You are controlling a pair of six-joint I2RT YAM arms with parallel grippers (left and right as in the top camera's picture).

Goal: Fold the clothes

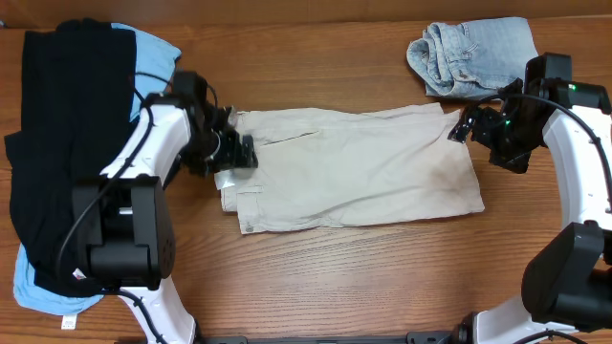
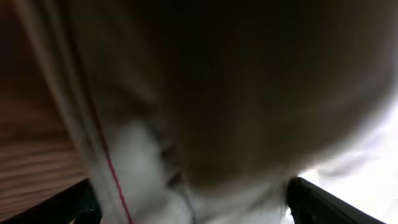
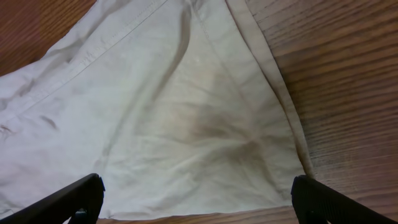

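My left gripper moves down a little onto the shorts' waistband (image 1: 235, 176) (image 2: 186, 202) next and closes. The waistband lies just below it, with its cloth already between the gripper's spread fingers.
The pale beige shorts (image 1: 354, 167) lie flat across the middle of the table, waistband to the left. My left gripper (image 1: 234, 153) is down at the waistband end. In the left wrist view its jaws (image 2: 189, 205) are spread wide, with blurred beige cloth (image 2: 217, 93) very close and filling the gap. My right gripper (image 1: 466, 126) is at the shorts' far right corner. In the right wrist view it (image 3: 196, 202) is open and empty, just above the leg hem (image 3: 186, 112). Black garments (image 1: 67, 143) lie on a sky-blue one (image 1: 43, 291) at the left.
A crumpled light-blue denim garment (image 1: 469, 53) lies at the back right, just behind my right arm. The wooden table (image 1: 335, 277) shows bare in front of the shorts. The pile of black garments runs along the left edge beside my left arm.
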